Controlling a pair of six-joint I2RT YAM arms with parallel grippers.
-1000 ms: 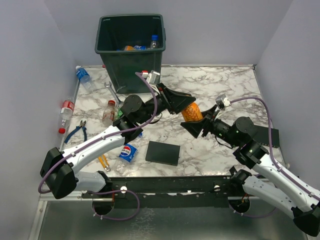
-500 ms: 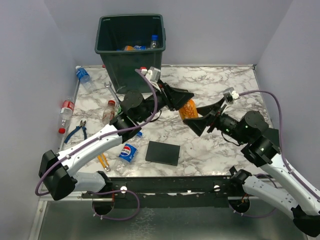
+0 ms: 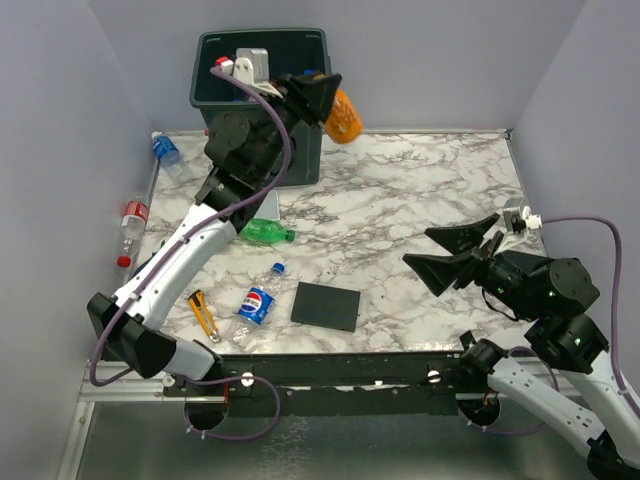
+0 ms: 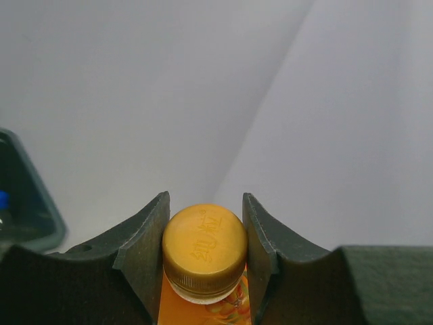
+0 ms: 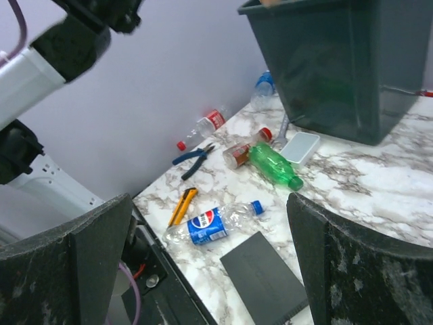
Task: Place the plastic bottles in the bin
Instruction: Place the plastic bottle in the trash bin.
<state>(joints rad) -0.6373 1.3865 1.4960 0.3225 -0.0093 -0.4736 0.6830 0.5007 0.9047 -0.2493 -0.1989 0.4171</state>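
Note:
The bottle hangs past the bin's rim, so my left gripper will next swing it outward over the bin's opening [image 3: 302, 52] [image 4: 21, 196] and let go of the bottle's neck.
My left gripper [image 3: 332, 92] is shut on an orange-labelled bottle [image 3: 345, 117] and holds it high, by the right rim of the dark green bin [image 3: 210, 42]. In the left wrist view its fingers [image 4: 145, 233] clamp the neck just under the orange cap [image 4: 205, 244]. My right gripper [image 3: 420, 248] is open and empty above the table's right side. On the table lie a green bottle [image 3: 268, 232], a Pepsi bottle [image 3: 257, 302], a red-labelled bottle [image 3: 130, 225] and a blue-labelled bottle [image 3: 165, 150]. The right wrist view shows the Pepsi bottle [image 5: 210, 225], the green bottle [image 5: 274, 164] and the bin [image 5: 338, 74].
A flat black plate [image 3: 326, 305] lies near the front edge. A yellow utility knife [image 3: 203, 313] lies front left. The right wrist view shows blue pliers [image 5: 193, 157], a crushed red-labelled bottle [image 5: 238, 153] and a white box [image 5: 300, 147] by the bin.
My left gripper has lifted the orange bottle from mid-table up to the bin's right rim. My right gripper has opened off the bottle and drawn back to the right.

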